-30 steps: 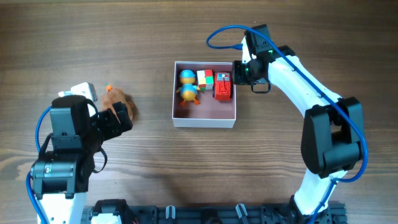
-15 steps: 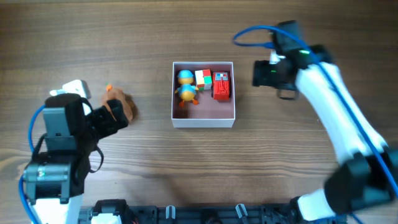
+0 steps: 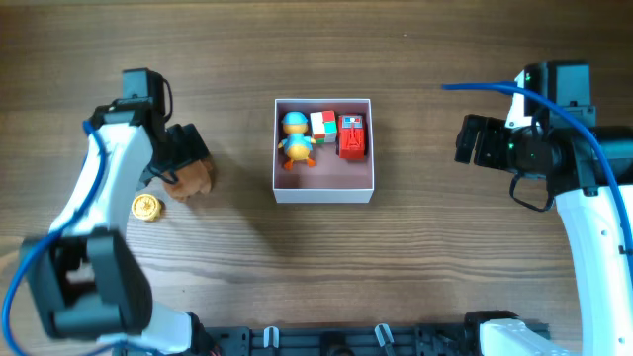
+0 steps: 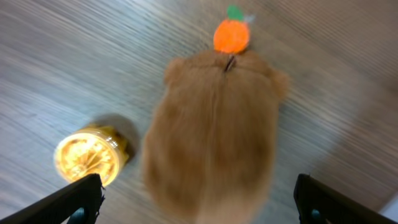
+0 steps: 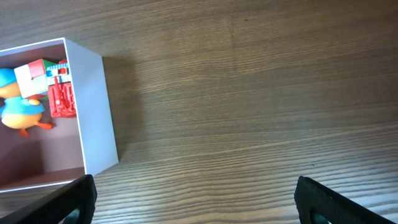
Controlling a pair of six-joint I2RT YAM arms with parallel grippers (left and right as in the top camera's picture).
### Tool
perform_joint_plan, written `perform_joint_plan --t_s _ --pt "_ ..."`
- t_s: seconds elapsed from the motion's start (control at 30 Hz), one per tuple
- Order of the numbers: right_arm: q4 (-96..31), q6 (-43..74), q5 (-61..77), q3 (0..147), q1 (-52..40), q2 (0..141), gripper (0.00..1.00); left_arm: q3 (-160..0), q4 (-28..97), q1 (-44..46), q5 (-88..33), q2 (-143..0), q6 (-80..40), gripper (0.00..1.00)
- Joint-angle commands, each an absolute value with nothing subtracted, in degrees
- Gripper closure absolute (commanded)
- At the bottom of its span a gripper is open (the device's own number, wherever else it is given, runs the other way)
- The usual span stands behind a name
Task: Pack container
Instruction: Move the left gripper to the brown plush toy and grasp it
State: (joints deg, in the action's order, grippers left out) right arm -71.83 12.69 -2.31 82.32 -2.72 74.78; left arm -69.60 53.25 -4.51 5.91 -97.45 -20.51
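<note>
My left gripper should go down next, with one finger on each side of the plush's brown body [image 3: 192, 181] [image 4: 212, 130], and close. The plush is below, between my wide-apart fingers.
The container [image 3: 326, 193], a white-walled square box with a pink floor, sits mid-table. It holds a blue-and-orange duck toy [image 3: 295, 136], a red-white-green cube [image 3: 323, 126] and a red toy [image 3: 353, 136]. My right gripper [image 3: 473, 140] hangs open over bare wood well to the right of the box, and the right wrist view shows the container's white wall [image 5: 93, 106] at the left. My left gripper [image 3: 184, 150] is open above a brown plush [image 3: 195, 178]. In the left wrist view the plush [image 4: 211, 130] lies between the wide-apart fingers [image 4: 78, 199], untouched.
A small gold round object [image 3: 146, 207] lies just left of the plush; the left wrist view shows this gold object [image 4: 87, 155] beside the left finger. An orange tuft [image 4: 231, 36] tops the plush. Blue cables loop off both arms.
My right gripper opened and drew back to the right, away from the container, leaving the red toy inside. My left arm came down over the plush, uncovering the gold object.
</note>
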Motion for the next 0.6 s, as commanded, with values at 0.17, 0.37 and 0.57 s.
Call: perform_joint_plan --t_s 0.17,0.37,0.57 --pt "-71.8 11.9 -1.2 82.9 -2.6 75.7 0.0 -69.5 51.9 -4.9 0.4 -108.5 -17.4 0.0" --pt "-71.8 11.9 -1.2 82.9 -2.6 75.7 0.0 -69.6 53.4 -4.9 0.4 -108.3 -17.4 0.51" --pt "-71.8 11.9 -1.2 82.9 -2.6 75.7 0.0 -70.5 55.9 -4.7 0.4 -106.3 -17.6 0.96"
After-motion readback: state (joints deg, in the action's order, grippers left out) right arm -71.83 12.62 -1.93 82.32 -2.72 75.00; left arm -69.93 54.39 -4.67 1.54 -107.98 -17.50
